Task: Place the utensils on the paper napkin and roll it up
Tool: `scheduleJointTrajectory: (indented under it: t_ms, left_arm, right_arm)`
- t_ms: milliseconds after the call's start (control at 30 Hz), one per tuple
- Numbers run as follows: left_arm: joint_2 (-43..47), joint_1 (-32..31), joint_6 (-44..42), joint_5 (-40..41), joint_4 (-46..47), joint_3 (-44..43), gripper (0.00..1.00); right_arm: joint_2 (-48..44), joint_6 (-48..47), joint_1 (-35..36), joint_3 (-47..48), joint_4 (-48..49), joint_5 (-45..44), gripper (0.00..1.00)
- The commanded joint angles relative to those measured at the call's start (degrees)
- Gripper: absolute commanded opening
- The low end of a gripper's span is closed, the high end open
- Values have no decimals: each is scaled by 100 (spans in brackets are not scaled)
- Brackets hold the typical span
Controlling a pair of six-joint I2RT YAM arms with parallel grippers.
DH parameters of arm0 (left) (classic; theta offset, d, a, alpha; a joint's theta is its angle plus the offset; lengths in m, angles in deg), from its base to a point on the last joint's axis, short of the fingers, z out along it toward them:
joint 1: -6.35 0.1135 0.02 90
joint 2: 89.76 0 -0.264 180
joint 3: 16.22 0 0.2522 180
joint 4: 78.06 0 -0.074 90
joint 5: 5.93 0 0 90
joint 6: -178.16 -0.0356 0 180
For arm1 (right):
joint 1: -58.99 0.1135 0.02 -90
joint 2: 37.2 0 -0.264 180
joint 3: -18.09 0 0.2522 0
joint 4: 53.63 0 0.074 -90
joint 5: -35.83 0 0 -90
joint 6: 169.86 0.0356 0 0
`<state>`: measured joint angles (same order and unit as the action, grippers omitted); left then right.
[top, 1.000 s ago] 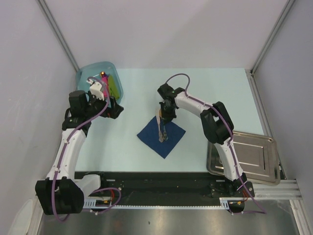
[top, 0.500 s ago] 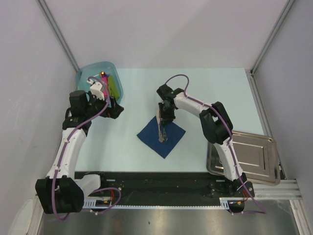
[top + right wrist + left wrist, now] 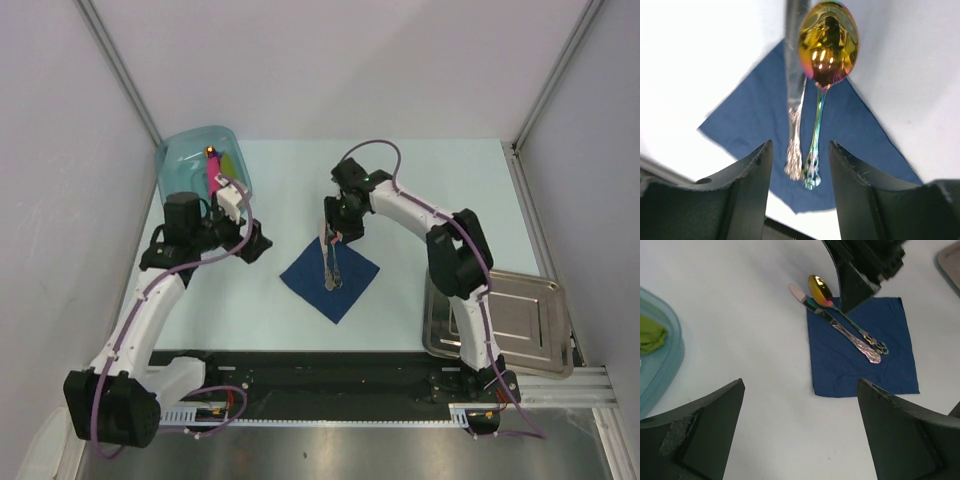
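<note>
I should next move my left gripper back and down onto the napkin's bare near corner (image 3: 336,318) (image 3: 915,390), which is below it and to its right in the top view.
The dark navy napkin (image 3: 345,285) lies flat mid-table. Two utensils lie side by side on it: a spoon (image 3: 334,268) with a shiny gold bowl (image 3: 829,42) and a silver knife (image 3: 796,95). Their heads stick out past the napkin's far edge. In the left wrist view the spoon bowl (image 3: 819,289) and the knife's tip (image 3: 797,292) rest on bare table beside the napkin (image 3: 880,365). My right gripper (image 3: 336,230) is open over the utensils' heads and holds nothing (image 3: 800,147). My left gripper (image 3: 256,243) (image 3: 800,440) is open and empty, left of the napkin.
A pale teal tub (image 3: 185,152) at the back left holds a pink rolled napkin and a lime-green rolled napkin; its rim shows in the left wrist view (image 3: 662,365). A steel tray (image 3: 520,322) sits at the front right by the right arm's base.
My left gripper has swung right, away from the tub and toward the napkin. My right gripper has risen a little; the utensils stay on the napkin.
</note>
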<state>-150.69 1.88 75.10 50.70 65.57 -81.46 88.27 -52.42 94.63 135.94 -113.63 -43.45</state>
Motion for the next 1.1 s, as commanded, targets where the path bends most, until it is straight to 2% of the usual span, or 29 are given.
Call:
scheduleJointTrajectory:
  t_ms: [0,67,100,133,167,300,367,500,567,667,1067]
  left_arm:
    - [511,-589,-1117,-179,-33,453,100]
    - [651,-1159,-1347,-57,63,682,100]
    - [687,-1362,-1505,74,264,918,98]
    - [705,-1764,-1585,128,379,1034,96]
    - [696,-1977,-1777,215,476,1227,94]
    - [285,-2961,-2112,620,1003,1588,74]
    - [21,-3498,-2270,804,1100,1641,70]
    - [-585,-4297,-2385,1130,1592,1808,65]
    - [-771,-4474,-2473,1192,1768,1826,63]
    - [-1280,-4843,-2727,1446,1682,1617,57]
    - [-2458,-5292,-2966,1245,890,719,51]
  right_arm:
    - [-952,-633,-320,-196,159,615,54]
    - [-1138,-976,-426,-450,255,1182,54]
    - [-1278,-1239,-539,-538,256,1326,59]
    - [-1366,-1380,-619,-670,308,1493,59]
    - [-1428,-1530,-698,-793,422,1999,62]
    - [-1657,-2101,-1128,-1407,607,3136,68]
    - [-1675,-2242,-1304,-1576,634,3663,68]
    - [-1622,-2261,-1463,-1945,791,4157,59]
    - [-1605,-2296,-1481,-2095,818,4192,52]
    - [-1552,-2313,-1489,-2183,765,4219,49]
    - [-1517,-2234,-1692,-2227,836,4280,47]
